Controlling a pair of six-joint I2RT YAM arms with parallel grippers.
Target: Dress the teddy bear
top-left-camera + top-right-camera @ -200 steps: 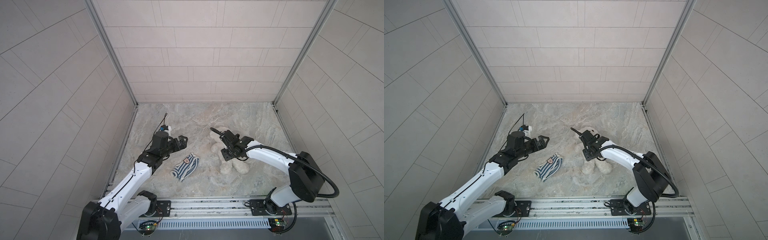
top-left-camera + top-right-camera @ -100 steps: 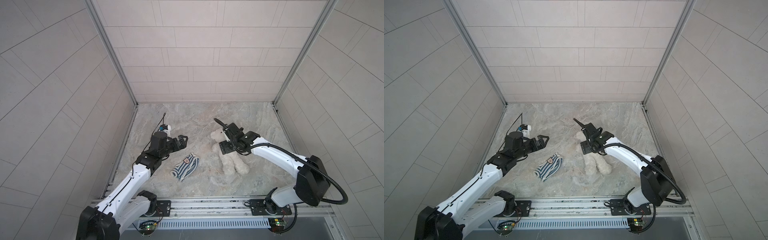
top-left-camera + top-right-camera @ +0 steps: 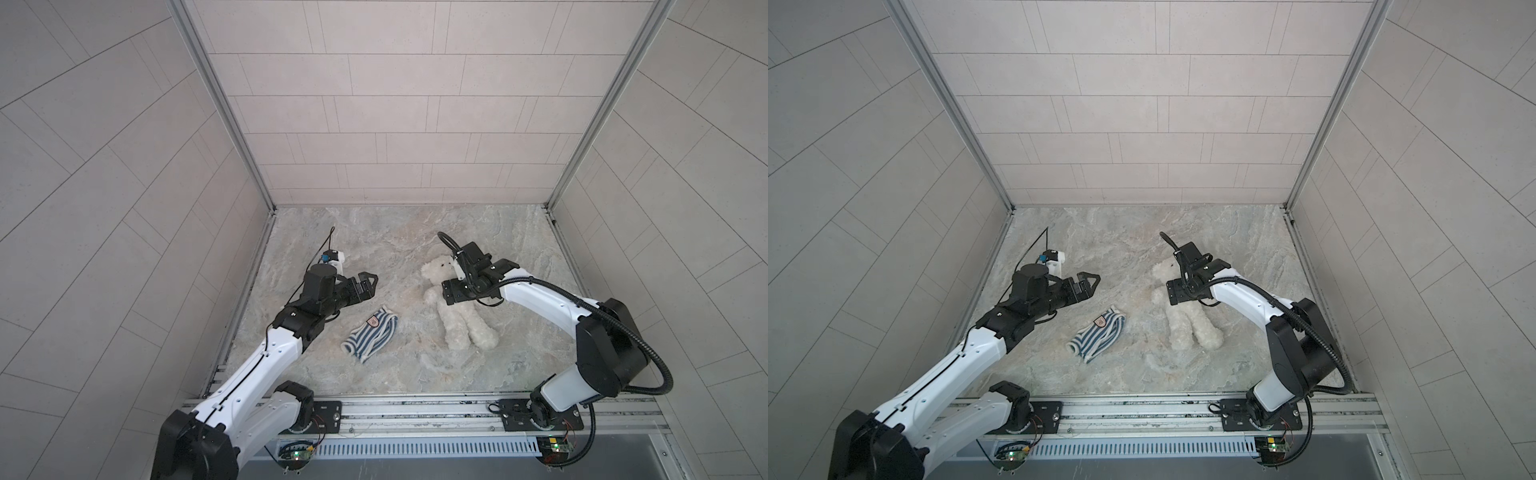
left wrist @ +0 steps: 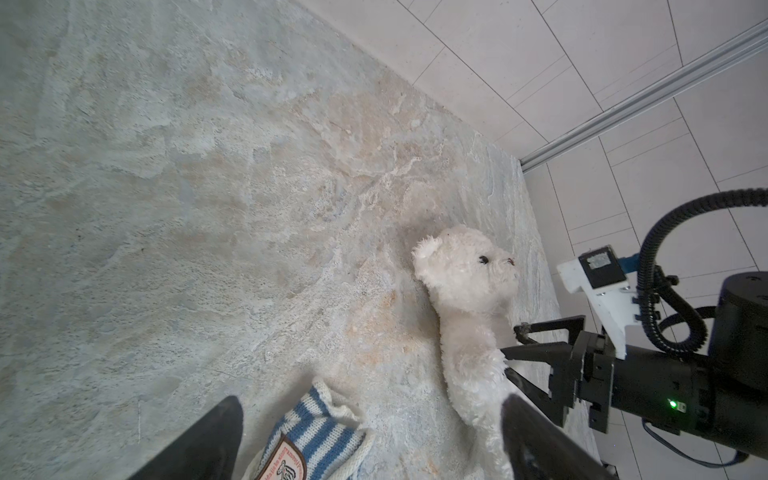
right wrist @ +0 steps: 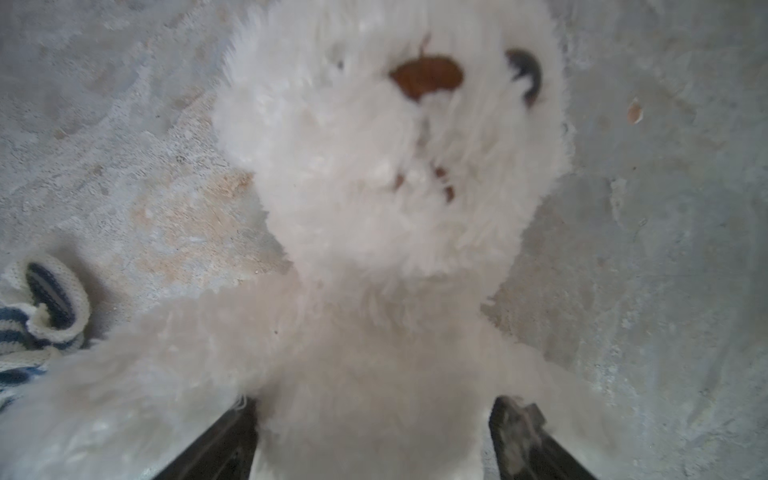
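Note:
The teddy bear's torso (image 5: 372,424) comes next, and my right gripper lowers onto it and closes there. Its open fingers already stand on either side of the chest.
The white teddy bear (image 3: 457,324) (image 3: 1187,322) lies on its back on the marbled floor, head toward the back wall and legs toward the front rail. My right gripper (image 3: 452,291) (image 3: 1177,293) reaches down over its chest. In the right wrist view the teddy bear (image 5: 374,166) fills the frame, and the right gripper (image 5: 372,415) stands open with one finger on each side of the torso. A blue-and-white striped shirt (image 3: 371,337) (image 4: 316,436) lies crumpled left of the bear. My left gripper (image 3: 372,286) (image 4: 372,415) hovers open and empty beyond the shirt.
Tiled walls close in the floor at the back and on both sides, with metal corner posts (image 3: 582,124). A metal rail (image 3: 415,409) carrying both arm bases runs along the front edge. A black cable (image 3: 644,345) loops beside the right arm.
The right jaws have spread wider around the bear's torso, and the right wrist has shifted off the bear's head, which now shows. The left arm has barely moved.

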